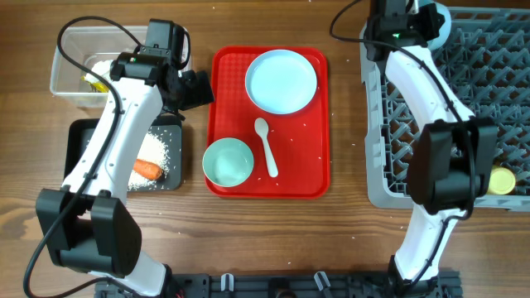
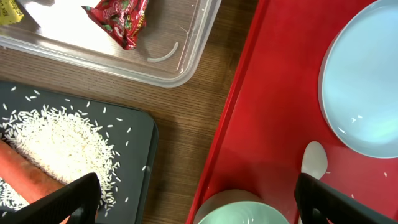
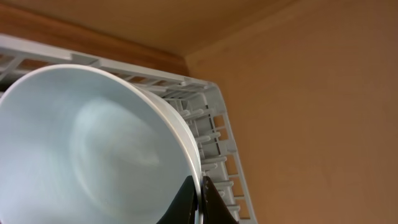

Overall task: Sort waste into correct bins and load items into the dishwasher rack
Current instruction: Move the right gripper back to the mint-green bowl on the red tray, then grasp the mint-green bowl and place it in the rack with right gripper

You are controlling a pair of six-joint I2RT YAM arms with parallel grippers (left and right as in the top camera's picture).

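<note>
The second pale blue bowl hangs tilted over the grey rack, so next my right gripper will lower and shift toward the rack side by the red tray.
My left gripper [image 1: 197, 87] [image 2: 199, 202] is open and empty, hovering over the wood between the black tray [image 1: 79, 141] and the red tray. Rice [image 2: 56, 140] and a carrot [image 1: 147, 169] lie in the black tray. A red wrapper [image 2: 121, 18] and a yellow one lie in the clear tub [image 1: 70, 50]. A pale blue plate [image 1: 281, 79], a bowl [image 1: 228, 161] and a white spoon [image 1: 267, 145] sit on the red tray. My right gripper [image 1: 418, 18] [image 3: 200, 199] is shut on the rim of a second pale blue bowl [image 3: 93, 143], held tilted over the grey rack [image 1: 497, 83]. A yellow cup [image 1: 501, 180] sits in the rack. The pink cup is out of view.
The flat red serving tray [image 1: 315, 165] lies in the middle of the wooden table, with a few rice grains scattered on and beside it. The rack's white rim [image 3: 217, 118] runs just behind the held bowl.
</note>
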